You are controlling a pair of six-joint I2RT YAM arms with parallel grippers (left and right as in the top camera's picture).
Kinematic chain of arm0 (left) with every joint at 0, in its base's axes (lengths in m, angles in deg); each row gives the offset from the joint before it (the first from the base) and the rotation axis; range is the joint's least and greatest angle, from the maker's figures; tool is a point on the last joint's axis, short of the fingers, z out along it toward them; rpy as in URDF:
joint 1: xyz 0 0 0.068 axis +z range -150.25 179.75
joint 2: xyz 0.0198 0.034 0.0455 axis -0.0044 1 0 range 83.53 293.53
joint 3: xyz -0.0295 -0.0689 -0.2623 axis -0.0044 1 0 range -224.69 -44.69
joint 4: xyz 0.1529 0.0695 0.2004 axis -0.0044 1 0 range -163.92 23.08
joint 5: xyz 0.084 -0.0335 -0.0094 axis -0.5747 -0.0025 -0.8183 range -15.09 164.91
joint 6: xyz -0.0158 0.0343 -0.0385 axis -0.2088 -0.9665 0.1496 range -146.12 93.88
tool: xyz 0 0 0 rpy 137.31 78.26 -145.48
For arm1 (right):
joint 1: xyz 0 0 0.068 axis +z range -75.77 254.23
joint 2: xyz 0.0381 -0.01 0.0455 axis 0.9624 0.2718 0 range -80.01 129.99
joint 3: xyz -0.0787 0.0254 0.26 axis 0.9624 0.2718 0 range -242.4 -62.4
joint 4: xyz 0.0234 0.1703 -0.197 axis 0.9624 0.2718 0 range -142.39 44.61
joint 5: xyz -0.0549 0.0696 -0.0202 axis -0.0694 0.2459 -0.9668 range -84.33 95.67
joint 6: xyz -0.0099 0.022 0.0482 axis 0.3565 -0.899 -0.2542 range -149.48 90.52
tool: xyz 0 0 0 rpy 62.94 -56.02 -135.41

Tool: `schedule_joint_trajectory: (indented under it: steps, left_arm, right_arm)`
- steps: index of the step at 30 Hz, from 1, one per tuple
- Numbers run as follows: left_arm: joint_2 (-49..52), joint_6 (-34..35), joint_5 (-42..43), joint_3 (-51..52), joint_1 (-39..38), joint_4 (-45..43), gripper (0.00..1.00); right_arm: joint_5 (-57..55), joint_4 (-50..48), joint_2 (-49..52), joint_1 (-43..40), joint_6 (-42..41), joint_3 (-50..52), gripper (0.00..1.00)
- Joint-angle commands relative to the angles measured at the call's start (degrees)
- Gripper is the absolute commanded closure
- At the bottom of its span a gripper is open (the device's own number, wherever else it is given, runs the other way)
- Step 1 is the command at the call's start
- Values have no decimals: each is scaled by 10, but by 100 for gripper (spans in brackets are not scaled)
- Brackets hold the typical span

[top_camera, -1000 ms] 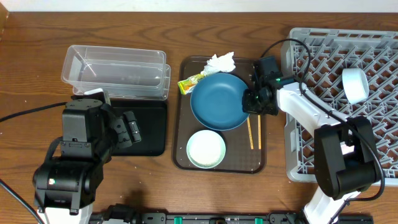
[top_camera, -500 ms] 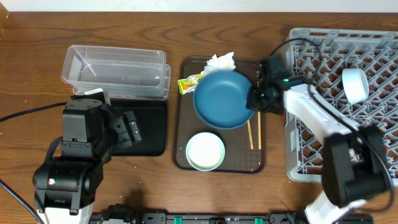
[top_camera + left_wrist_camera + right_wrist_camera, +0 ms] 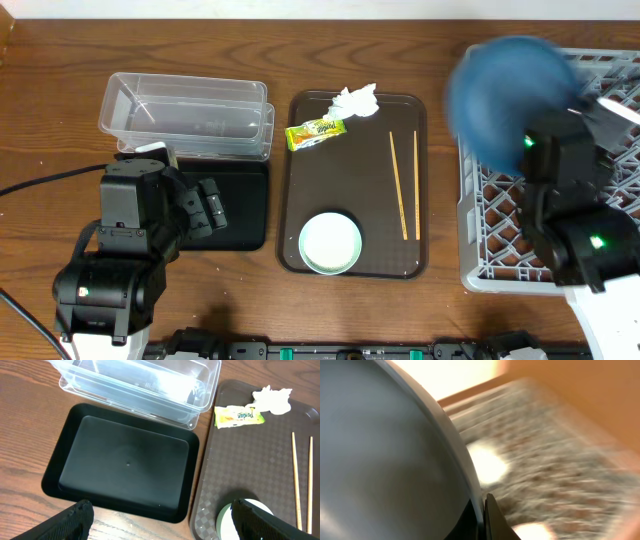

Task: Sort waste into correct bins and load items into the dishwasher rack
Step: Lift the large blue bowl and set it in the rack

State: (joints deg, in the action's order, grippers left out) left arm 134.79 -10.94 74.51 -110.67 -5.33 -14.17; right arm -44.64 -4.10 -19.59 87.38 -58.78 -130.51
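My right gripper should swing to the right in the overhead view next, then tilt and lower the blue dish, because the dish is still hanging flat above the rack (image 3: 540, 455).
My right gripper (image 3: 482, 515) is shut on the rim of the large blue dish (image 3: 510, 95) and holds it, blurred, in the air over the left part of the grey dishwasher rack (image 3: 500, 260). The dish fills the left of the right wrist view (image 3: 385, 460). On the brown serving tray (image 3: 300, 220) lie the white tissue (image 3: 356, 101), the yellow-green wrapper (image 3: 315, 132), the chopsticks (image 3: 404, 185) and the green-rimmed bowl (image 3: 330, 241). My left gripper (image 3: 160, 522) is open and empty near the front edge of the black tray (image 3: 125, 462).
The clear tub (image 3: 185, 115) stands behind the black tray (image 3: 240, 205) on the left. The tissue (image 3: 272, 399), wrapper (image 3: 239, 415), chopsticks (image 3: 296, 480) and bowl (image 3: 227, 517) also show in the left wrist view.
My right gripper has lifted the blue dish off the brown tray and carried it right and up, over the rack. The chopsticks are now uncovered. The left arm has not moved.
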Motion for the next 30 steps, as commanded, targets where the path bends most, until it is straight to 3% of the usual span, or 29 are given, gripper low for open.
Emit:
schedule_joint_trajectory:
  steps: [1,10,18,30]
  left_arm:
    - [0,1,-7,-7,2,0,10]
    - [0,1,-7,-7,0,0,10]
    - [0,1,-7,-7,-23,0,10]
    - [0,1,-7,-7,-23,0,10]
  right_arm:
    - [-320,6,-9,-27,-2,-5,99]
    - [-374,-87,28,-153,120,-5,99]
    - [-320,-298,146,-286,355,-5,99]
    - [-287,-423,269,-310,488,-5,99]
